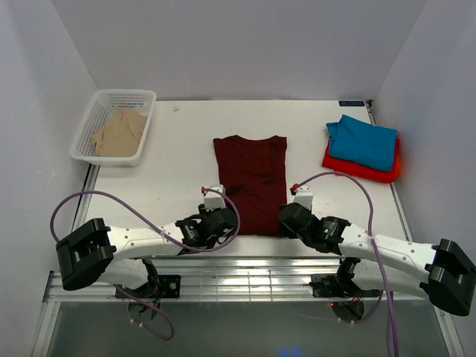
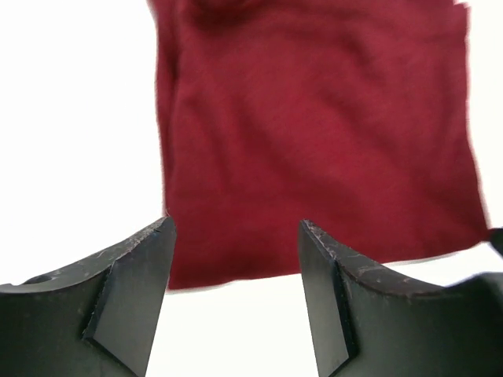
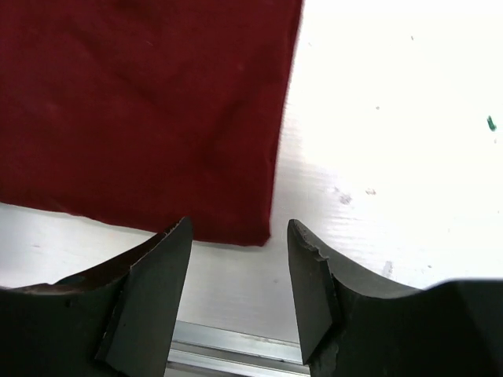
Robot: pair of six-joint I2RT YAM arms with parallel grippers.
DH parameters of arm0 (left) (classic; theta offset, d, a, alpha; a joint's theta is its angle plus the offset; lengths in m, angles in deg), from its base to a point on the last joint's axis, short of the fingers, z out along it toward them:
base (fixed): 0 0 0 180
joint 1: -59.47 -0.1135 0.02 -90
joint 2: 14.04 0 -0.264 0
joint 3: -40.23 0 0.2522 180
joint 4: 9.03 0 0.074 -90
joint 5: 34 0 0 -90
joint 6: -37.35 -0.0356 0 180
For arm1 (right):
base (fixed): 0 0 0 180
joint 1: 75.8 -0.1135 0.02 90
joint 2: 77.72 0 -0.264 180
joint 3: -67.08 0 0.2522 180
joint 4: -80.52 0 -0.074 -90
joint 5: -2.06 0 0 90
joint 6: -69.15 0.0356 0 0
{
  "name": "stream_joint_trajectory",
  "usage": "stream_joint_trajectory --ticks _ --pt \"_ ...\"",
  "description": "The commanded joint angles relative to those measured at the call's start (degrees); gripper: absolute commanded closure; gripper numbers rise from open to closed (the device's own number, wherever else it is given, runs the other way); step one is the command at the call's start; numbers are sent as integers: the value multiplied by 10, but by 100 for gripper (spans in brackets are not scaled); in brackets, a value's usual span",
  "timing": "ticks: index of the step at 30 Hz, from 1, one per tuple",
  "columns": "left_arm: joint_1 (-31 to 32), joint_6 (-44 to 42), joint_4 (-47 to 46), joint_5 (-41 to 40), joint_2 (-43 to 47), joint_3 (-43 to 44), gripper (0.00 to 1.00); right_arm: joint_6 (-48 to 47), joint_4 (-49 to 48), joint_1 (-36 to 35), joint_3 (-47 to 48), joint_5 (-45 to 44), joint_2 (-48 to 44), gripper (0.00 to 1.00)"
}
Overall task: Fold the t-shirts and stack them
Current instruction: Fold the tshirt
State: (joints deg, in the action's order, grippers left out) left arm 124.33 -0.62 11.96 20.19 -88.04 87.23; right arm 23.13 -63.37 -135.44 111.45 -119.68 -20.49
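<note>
The right gripper lowers onto the maroon t-shirt's near corner next, open fingers astride the t-shirt's side edge, and closes, as the corner points between them.
A dark maroon t-shirt (image 1: 251,181) lies flat in a long narrow fold at the table's centre, collar away from me. My left gripper (image 1: 220,217) stands open at its near left corner, the cloth (image 2: 314,133) just beyond the fingertips and nothing between them. At the near right corner my right gripper (image 1: 291,216) is open too, the shirt's corner (image 3: 141,110) ahead of its jaws. A folded teal-blue t-shirt (image 1: 363,141) rests on a folded red-orange t-shirt (image 1: 389,170) at the right. A beige t-shirt (image 1: 119,133) lies crumpled in the basket.
A white mesh basket (image 1: 100,101) stands at the back left. White walls close in the table on three sides. A metal rail (image 1: 245,271) runs along the near edge under the arms; it shows as a silver strip (image 3: 236,353) below the right jaws.
</note>
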Motion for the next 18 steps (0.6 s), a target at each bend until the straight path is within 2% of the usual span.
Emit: stream_joint_trajectory --ticks 1,18 --pt "3 39 34 -8 -4 -19 26 37 33 -2 -22 -26 -1 42" --pt "3 47 -29 0 -11 -56 24 38 -49 -3 -61 -19 37 41"
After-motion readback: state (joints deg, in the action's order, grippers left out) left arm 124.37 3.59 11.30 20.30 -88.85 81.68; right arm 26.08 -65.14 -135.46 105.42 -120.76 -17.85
